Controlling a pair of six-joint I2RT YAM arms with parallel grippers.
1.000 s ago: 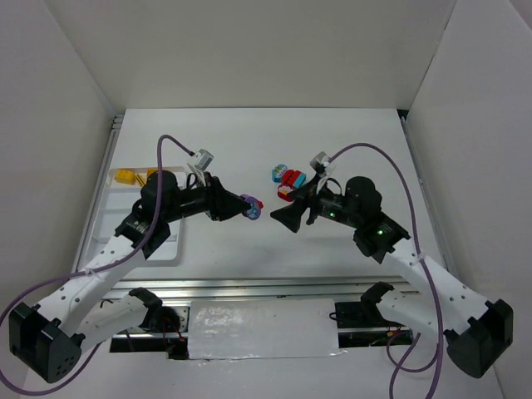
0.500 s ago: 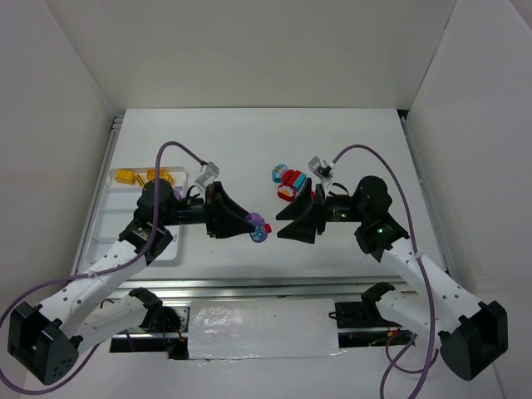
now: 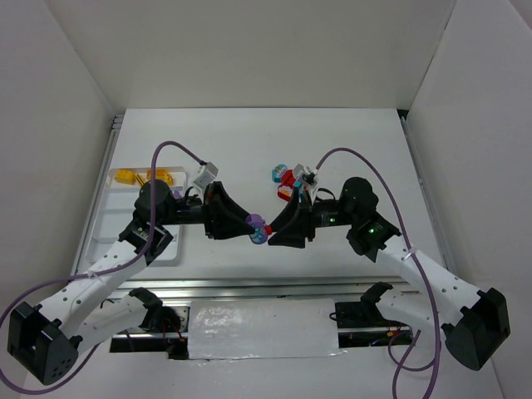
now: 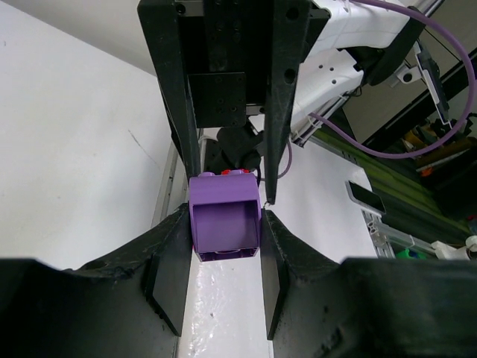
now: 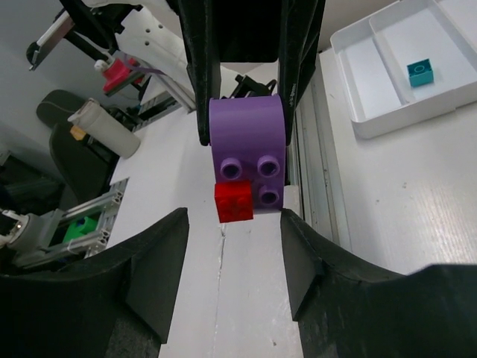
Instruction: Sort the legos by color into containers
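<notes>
Next I need to move my left gripper left in the top view, fingertips turning down, and release over the compartment beside the yellow bricks, as purple already lies there.
My left gripper [image 4: 223, 227] is shut on a purple brick [image 4: 223, 224], held in the air over the table's near middle [image 3: 258, 223]. A small red brick [image 5: 233, 201] sticks to the studded face of the purple brick [image 5: 246, 145]. My right gripper [image 5: 232, 224] faces it head-on. Its jaws stand open on either side of the two bricks' near end, with a gap showing on the red brick's side. In the top view the right gripper [image 3: 274, 231] meets the left gripper [image 3: 252, 224] tip to tip. The white tray [image 3: 112, 179] of containers lies at the left.
Several yellow bricks [image 3: 125, 176] [image 3: 158, 175] lie in the tray's far compartment, and a teal brick [image 5: 421, 71] sits in another. A small heap of red and teal bricks [image 3: 287, 179] rests on the table behind the right gripper. The metal rail [image 3: 249, 287] runs along the near edge.
The left gripper carried the purple brick right and nearer. The right gripper swung left to meet it, and its jaws have narrowed around the bricks' end.
</notes>
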